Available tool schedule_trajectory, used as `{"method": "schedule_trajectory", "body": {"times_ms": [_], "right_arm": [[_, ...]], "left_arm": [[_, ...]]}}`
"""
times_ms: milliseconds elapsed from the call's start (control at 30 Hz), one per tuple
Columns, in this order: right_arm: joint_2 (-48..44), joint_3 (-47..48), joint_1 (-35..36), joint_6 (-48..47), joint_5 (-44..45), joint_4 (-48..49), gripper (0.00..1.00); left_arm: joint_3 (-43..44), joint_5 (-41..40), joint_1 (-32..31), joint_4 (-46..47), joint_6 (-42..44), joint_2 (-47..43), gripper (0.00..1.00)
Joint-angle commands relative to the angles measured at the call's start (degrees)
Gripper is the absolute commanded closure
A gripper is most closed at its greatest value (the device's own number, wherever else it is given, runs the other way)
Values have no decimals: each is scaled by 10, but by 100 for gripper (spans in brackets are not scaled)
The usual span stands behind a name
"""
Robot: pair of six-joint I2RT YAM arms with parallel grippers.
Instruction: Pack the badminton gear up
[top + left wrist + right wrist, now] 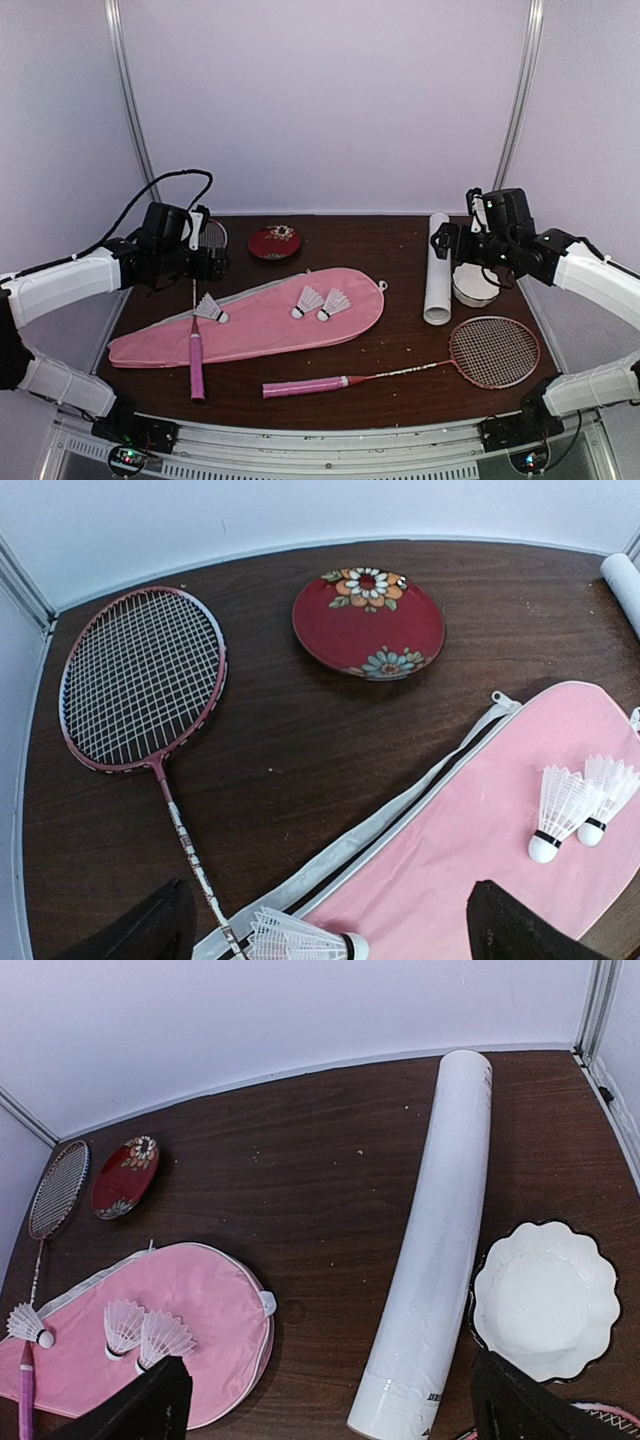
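The open right gripper lowers outward onto the tube's middle [438,267] [435,1220] next and closes across the tube's sides. The white tube lies lengthwise below and outward of it.
A pink racket bag [250,322] lies flat across the table with three shuttlecocks [210,308] [307,300] [335,303] on it. One racket [212,235] lies at the back left, its pink handle [196,365] crossing the bag's left end. The other racket [493,352] lies at the front right. A long white tube [438,267] lies at the back right. My left gripper [203,255] hovers open above the bag's left part [500,830] and one shuttlecock [300,942]. My right gripper [450,245] hovers open, empty, over the tube [435,1250].
A dark red flowered dish [274,241] sits at the back centre, also in the left wrist view [368,622]. A white scalloped dish [473,285] sits right of the tube [545,1300]. White walls and metal posts close in the table.
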Motion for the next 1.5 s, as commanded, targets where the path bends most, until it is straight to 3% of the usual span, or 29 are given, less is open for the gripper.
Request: {"method": "schedule_trajectory", "body": {"times_ms": [0, 167, 500, 1033, 1467], "right_arm": [[25, 62, -13, -2, 16, -59, 0], [80, 137, -73, 2, -17, -105, 0], [274, 323, -150, -15, 2, -200, 0], [536, 558, -154, 13, 6, -288, 1], [649, 609, -155, 17, 40, -318, 3]], "left_arm": [[1, -35, -16, 50, 11, -19, 2], [-2, -25, -24, 66, 21, -30, 2], [-16, -33, -28, 87, 28, -42, 2], [-47, -36, -29, 118, 28, -67, 2], [-58, -24, -29, 149, 31, -51, 2]]}}
